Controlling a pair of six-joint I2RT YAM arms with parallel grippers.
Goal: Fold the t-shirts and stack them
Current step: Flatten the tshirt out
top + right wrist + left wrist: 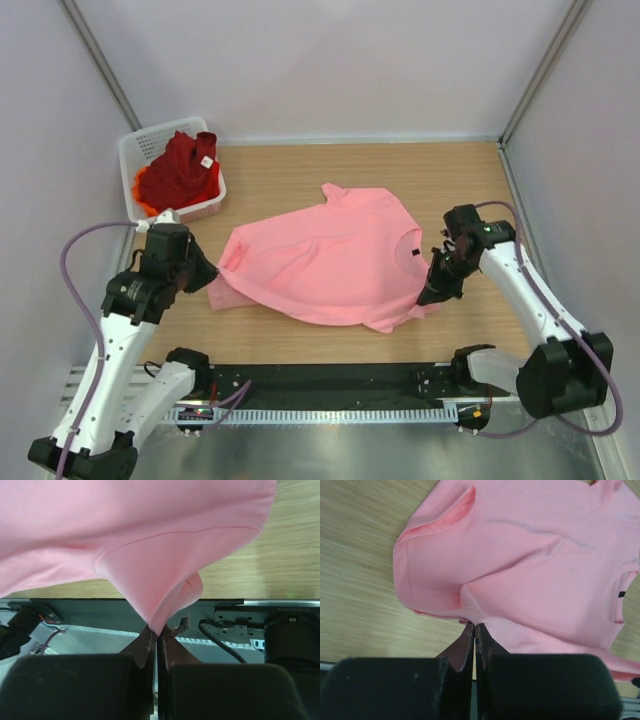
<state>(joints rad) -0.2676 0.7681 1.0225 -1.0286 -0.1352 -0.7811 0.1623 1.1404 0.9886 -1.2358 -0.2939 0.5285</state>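
Observation:
The robot's right gripper will next move down and to the left in the top view, toward the shirt's middle (343,262), as the shirt's pinched edge hangs in a cone.
A light pink t-shirt (330,255) lies spread across the middle of the wooden table, its neck hole toward the right. My left gripper (205,272) is shut on the shirt's left edge (470,617), pinching a fold of cloth at the fingertips. On the other side, my right gripper (432,293) is shut on a pinch of the pink t-shirt (160,595), which hangs up from the tips in a cone. A dark red t-shirt (183,168) with a small white tag is heaped in the basket, with an orange t-shirt (141,190) showing under it.
The white mesh basket (135,150) stands at the back left corner of the table. Grey walls close in the left, back and right sides. A black rail with cables (330,385) runs along the near edge between the arm bases.

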